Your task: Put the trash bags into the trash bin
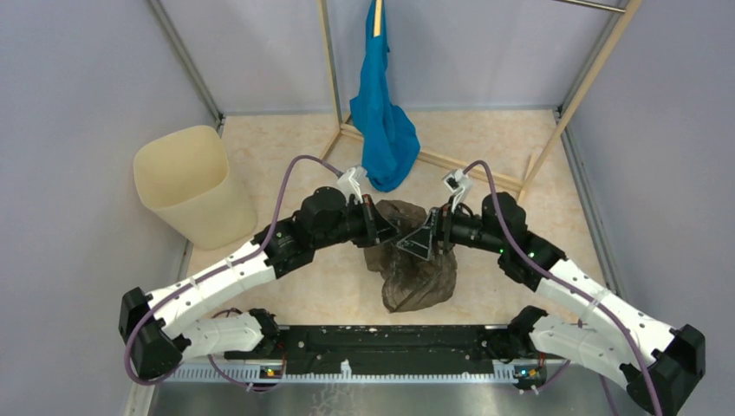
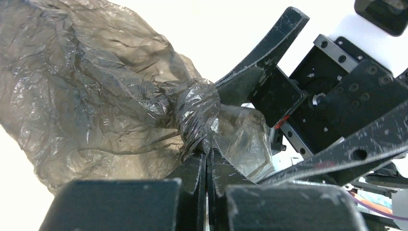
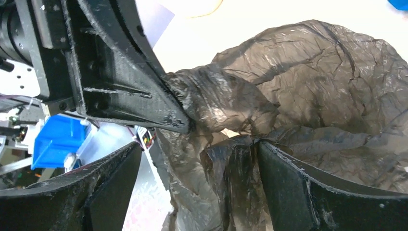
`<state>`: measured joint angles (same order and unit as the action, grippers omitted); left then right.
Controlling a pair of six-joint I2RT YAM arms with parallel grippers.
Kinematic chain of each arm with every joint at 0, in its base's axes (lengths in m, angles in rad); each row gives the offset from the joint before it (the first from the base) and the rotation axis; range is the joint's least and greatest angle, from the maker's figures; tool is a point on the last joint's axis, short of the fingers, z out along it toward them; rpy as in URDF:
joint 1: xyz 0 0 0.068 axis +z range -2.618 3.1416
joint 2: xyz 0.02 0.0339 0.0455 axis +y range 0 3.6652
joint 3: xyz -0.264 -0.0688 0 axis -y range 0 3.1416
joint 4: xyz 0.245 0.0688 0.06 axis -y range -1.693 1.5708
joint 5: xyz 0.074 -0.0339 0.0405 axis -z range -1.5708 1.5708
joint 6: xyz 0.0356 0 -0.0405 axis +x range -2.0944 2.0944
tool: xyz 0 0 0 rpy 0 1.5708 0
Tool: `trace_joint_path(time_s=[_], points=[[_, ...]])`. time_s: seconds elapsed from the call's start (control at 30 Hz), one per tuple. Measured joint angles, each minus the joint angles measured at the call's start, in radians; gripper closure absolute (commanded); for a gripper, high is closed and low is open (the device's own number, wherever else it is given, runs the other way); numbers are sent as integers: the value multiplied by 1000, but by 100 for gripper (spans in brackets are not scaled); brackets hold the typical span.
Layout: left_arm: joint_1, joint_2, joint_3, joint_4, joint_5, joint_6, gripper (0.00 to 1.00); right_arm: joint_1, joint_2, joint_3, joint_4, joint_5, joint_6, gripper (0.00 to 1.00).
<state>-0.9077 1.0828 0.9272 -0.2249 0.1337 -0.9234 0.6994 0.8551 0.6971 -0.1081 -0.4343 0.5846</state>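
Observation:
My right gripper will shut its spread fingers around the fold next, beside my left gripper's fingers.
The dark grey-brown see-through trash bag (image 1: 418,270) hangs above the floor between my two grippers, in front of the arm bases. My left gripper (image 1: 387,227) is shut on a twisted bunch of its film; in the left wrist view the jaws (image 2: 208,156) are pressed together on the bag (image 2: 86,91). My right gripper (image 1: 422,240) faces it from the right and is open. In the right wrist view its fingers (image 3: 288,185) stand wide apart with folds of the bag (image 3: 308,82) between them. The cream-beige trash bin (image 1: 192,186) stands upright at the far left, apart from both grippers.
A bright blue cloth (image 1: 382,130) hangs from a wooden rack (image 1: 485,169) just behind the grippers. Grey walls close in left and right. A black rail (image 1: 381,342) joins the arm bases at the near edge.

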Motion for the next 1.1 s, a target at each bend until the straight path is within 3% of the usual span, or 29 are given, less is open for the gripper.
trace_joint_path(time_s=[0.17, 0.33, 0.53, 0.63, 0.7, 0.8, 0.93, 1.1], points=[[0, 29, 15, 2, -2, -10, 100, 78, 11, -3, 9, 77, -45, 10], [0, 51, 26, 9, -1, -21, 100, 268, 77, 28, -44, 348, -79, 12], [0, 55, 26, 13, -2, -31, 98, 496, 210, 110, -118, 738, -96, 44], [9, 53, 25, -1, -21, -32, 74, 533, 242, 134, -136, 866, -93, 85], [6, 38, 25, -5, -23, -27, 52, 536, 245, 135, -158, 939, -88, 100], [2, -17, 25, -38, -51, -5, 25, 535, 234, 132, -191, 1011, -74, 100], [2, -140, 30, -114, -122, 64, 3, 535, 137, 89, -227, 1077, -57, 100], [3, -209, 146, -333, -282, 151, 2, 535, -32, 30, -286, 1098, -32, 100]])
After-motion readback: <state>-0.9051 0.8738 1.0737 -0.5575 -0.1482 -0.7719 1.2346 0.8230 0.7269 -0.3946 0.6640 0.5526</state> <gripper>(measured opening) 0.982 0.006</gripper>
